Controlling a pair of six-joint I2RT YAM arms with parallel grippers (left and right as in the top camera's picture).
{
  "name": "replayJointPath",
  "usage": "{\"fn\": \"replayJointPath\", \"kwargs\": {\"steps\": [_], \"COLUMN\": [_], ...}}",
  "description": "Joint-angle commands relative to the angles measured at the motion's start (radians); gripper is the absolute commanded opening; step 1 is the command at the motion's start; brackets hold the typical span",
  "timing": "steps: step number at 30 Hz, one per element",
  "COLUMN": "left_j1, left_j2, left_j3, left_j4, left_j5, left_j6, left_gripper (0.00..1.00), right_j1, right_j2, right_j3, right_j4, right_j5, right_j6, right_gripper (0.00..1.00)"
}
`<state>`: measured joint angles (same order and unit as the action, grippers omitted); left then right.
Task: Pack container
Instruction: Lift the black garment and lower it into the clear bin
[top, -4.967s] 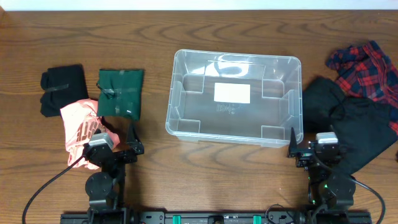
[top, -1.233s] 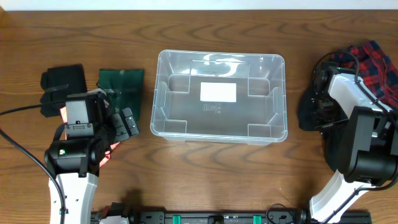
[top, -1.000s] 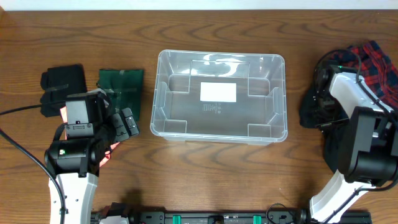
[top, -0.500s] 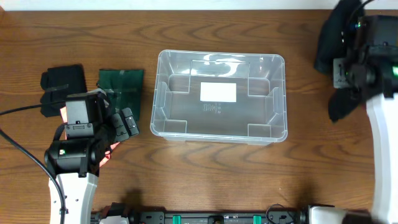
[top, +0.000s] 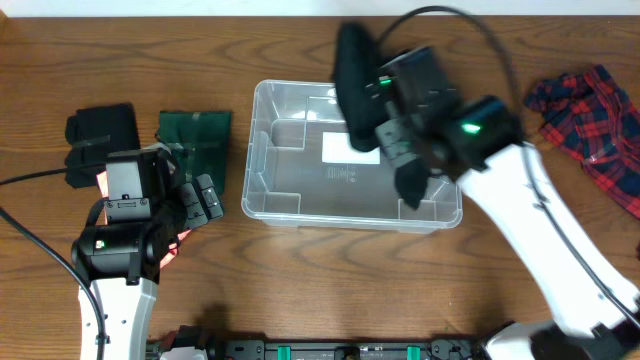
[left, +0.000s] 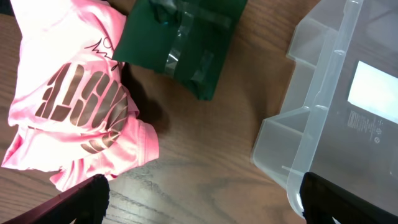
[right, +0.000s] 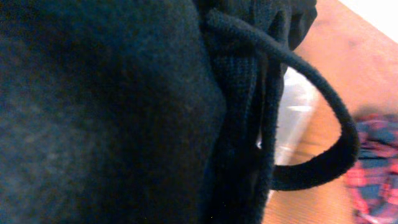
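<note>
Next, my right gripper needs to go left in the overhead view and down over the container's middle (top: 349, 150) and release there, because the black garment (top: 352, 70) overhangs the rear rim.
The container (top: 300, 172), a clear plastic bin with a white label on its base, stands mid-table. Above its back half my right gripper (top: 392, 110) is shut on a black garment (top: 352, 70), which hangs blurred over the bin's rear rim and right side. That black garment (right: 112, 112) fills the right wrist view and hides the fingers; a drawstring loop (right: 323, 112) dangles beside it. My left gripper (top: 205, 197) stands open and empty left of the bin, raised over bare wood (left: 202, 208), between a pink shirt (left: 74, 106) and the container's corner (left: 323, 112).
A folded dark green cloth (top: 195, 140) and a folded black cloth (top: 100, 135) lie at the left, behind the pink shirt (top: 103, 212). A red plaid shirt (top: 590, 110) lies at the far right.
My right arm has lifted the black garment off the table's right side and swung it left, over the container. The left arm has turned its gripper, roughly in place, and is now still.
</note>
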<state>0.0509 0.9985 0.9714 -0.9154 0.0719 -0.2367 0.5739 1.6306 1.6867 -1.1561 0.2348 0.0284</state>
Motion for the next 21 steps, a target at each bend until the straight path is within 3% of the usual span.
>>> {"fn": "replayJointPath", "kwargs": {"steps": [1, 5, 15, 16, 17, 18, 21], "left_j1": [0.005, 0.005, 0.005, 0.005, 0.005, 0.005, 0.005], "left_j2": [0.0, 0.0, 0.0, 0.0, 0.0, 0.0, 0.0], "left_j3": [0.021, 0.021, 0.021, 0.021, 0.021, 0.021, 0.021], "left_j4": [-0.004, -0.004, 0.0, 0.0, 0.001, 0.001, 0.0], "left_j5": [-0.001, -0.001, -0.001, -0.001, -0.001, -0.001, -0.001], "left_j6": [-0.009, -0.009, -0.009, -0.009, -0.009, -0.009, -0.009], "left_gripper": [0.98, 0.98, 0.98, 0.98, 0.98, 0.98, 0.98], "right_j1": [0.008, 0.011, 0.095, 0.104, 0.109, 0.111, 0.109], "right_j2": [0.068, 0.164, 0.246, 0.246, 0.246, 0.246, 0.236], "right_j3": [0.011, 0.011, 0.011, 0.011, 0.011, 0.011, 0.016], "right_j4": [0.003, -0.031, -0.061, -0.055, -0.051, -0.048, -0.042], "right_j5": [0.06, 0.043, -0.014, -0.01, -0.002, 0.011, 0.098], "right_j6": [0.064, 0.059, -0.183, -0.186, -0.187, -0.187, -0.125], "right_gripper": [0.01, 0.01, 0.01, 0.22, 0.94, 0.99, 0.99]}}
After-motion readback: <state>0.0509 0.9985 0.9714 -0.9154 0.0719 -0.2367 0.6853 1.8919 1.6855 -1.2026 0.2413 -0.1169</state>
